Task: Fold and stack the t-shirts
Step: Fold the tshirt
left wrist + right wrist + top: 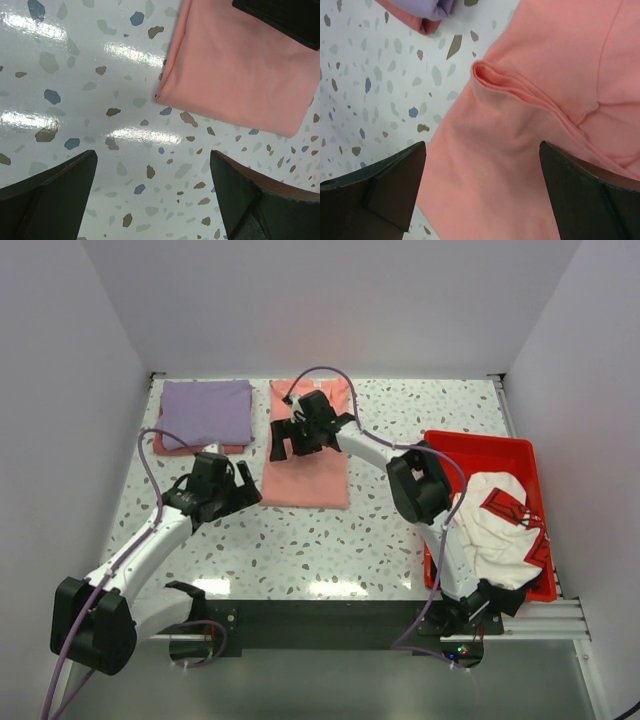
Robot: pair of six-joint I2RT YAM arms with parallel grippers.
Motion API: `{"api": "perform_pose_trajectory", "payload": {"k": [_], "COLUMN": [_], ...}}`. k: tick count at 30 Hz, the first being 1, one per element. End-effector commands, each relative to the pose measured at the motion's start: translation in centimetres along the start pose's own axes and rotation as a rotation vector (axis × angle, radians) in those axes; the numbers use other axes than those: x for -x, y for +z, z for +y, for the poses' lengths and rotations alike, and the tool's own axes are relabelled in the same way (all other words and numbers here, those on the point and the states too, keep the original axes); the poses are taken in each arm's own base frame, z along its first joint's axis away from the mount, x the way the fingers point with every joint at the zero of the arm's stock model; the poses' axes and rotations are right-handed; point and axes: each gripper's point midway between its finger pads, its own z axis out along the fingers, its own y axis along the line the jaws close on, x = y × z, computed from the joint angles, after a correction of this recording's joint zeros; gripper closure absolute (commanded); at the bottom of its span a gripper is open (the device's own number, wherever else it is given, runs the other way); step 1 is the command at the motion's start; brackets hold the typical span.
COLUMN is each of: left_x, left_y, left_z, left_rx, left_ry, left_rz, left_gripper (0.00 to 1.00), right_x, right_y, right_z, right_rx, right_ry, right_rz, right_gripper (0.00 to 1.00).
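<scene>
The left gripper's fingers span only bare table, so the left gripper needs to move down and to the right in the top view next, onto the shirt's closest near corner [265, 502] [161, 97].
A salmon-pink t-shirt [308, 465] lies partly folded as a long strip at the middle of the speckled table [330, 540]. My right gripper [297, 448] hovers open over its far half; in the right wrist view the cloth [520, 60] with a sleeve fold fills the gap between the fingers of that gripper [482, 146]. My left gripper [238, 478] stands open just left of the shirt's near-left corner [235, 65], with only bare table between its fingers [152, 155]. A folded lavender t-shirt [207, 410] sits on another pink one [175, 447] at the back left.
A red tray [480, 445] at the right holds a crumpled white t-shirt with a red and black print [505, 530]. The right arm reaches across from the tray side. White walls close off the table at the back and sides.
</scene>
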Motion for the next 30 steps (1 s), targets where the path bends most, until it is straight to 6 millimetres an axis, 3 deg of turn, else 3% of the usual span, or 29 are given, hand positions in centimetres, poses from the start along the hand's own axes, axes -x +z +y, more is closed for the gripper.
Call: {"api": "perform_pose_trajectory", "payload": {"k": [1, 2, 3, 4, 5, 6, 8, 9, 10, 11, 12, 13, 16, 17, 18, 20, 21, 26, 30], "left_x": [0.6, 0.8, 0.6, 0.5, 0.8, 0.4, 0.4, 0.5, 0.5, 0.2, 0.1, 0.3, -0.1, -0.4, -0.5, -0.9, -1.1, -2.4, -2.4], "left_y": [1.2, 1.5, 2.1, 2.4, 2.7, 3.4, 4.4, 4.8, 5.1, 5.8, 6.1, 6.3, 7.4, 7.8, 8.0, 8.4, 8.6, 9.6, 10.2], "left_z": [-0.7, -1.0, -1.1, -1.5, -1.7, -1.6, -1.6, -1.6, -2.2, -2.2, -2.4, -2.6, -2.4, -2.2, -2.1, -2.1, -2.1, -1.7, -1.8], "left_rx": [-0.028, -0.039, -0.037, -0.055, -0.064, -0.055, -0.051, -0.052, -0.079, -0.074, -0.08, -0.086, -0.073, -0.065, -0.064, -0.07, -0.073, -0.067, -0.068], "left_ry": [-0.004, -0.005, -0.002, 0.001, 0.003, 0.007, 0.009, 0.009, 0.007, 0.004, 0.006, 0.001, 0.005, 0.006, 0.006, 0.011, 0.009, 0.013, 0.016], "left_rz": [-0.01, -0.017, 0.001, 0.007, -0.001, 0.017, 0.02, 0.019, 0.022, 0.041, 0.046, 0.043, 0.062, 0.071, 0.076, 0.088, 0.095, 0.136, 0.137], "left_gripper": [0.0, 0.0, 0.0, 0.0, 0.0, 0.0, 0.0, 0.0, 0.01, 0.04, 0.09, 0.13, 0.25, 0.28, 0.34, 0.44, 0.47, 0.58, 0.83], "right_x": [5.1, 5.2, 3.7, 5.1, 4.8, 3.1, 3.1, 0.5, -0.2, 0.1, -2.4, -2.3, -5.8, -5.9, -7.6, -8.4, -9.8, -12.2, -13.5], "right_y": [-5.9, -6.7, -6.8, -8.9, -9.4, -9.7, -12.2, -12.2, -12.7, -14.5, -14.5, -16.2, -17.6, -18.5, -18.6, -19.4, -19.5, -19.4, -19.0], "right_z": [2.3, 2.5, 1.7, 2.8, 2.9, 2.2, 2.5, 1.5, 1.2, 1.4, -0.1, 0.2, -1.9, -1.8, -2.6, -2.5, -3.3, -4.0, -4.4], "right_rx": [-0.006, -0.015, -0.034, -0.024, -0.029, -0.047, -0.072, -0.101, -0.113, -0.13, -0.172, -0.181, -0.272, -0.279, -0.305, -0.301, -0.327, -0.346, -0.348], "right_ry": [-0.062, -0.063, -0.048, -0.055, -0.036, -0.016, -0.003, 0.02, 0.023, 0.03, 0.056, 0.062, 0.1, 0.111, 0.125, 0.153, 0.162, 0.2, 0.197], "right_rz": [-0.147, -0.155, -0.13, -0.193, -0.204, -0.182, -0.22, -0.173, -0.179, -0.221, -0.186, -0.216, -0.174, -0.191, -0.165, -0.172, -0.155, -0.121, -0.08], "right_gripper": [0.01, 0.01, 0.01, 0.01, 0.01, 0.01, 0.01, 0.01, 0.01, 0.01, 0.01, 0.01, 0.01, 0.01, 0.01, 0.01, 0.01, 0.01, 0.01]}}
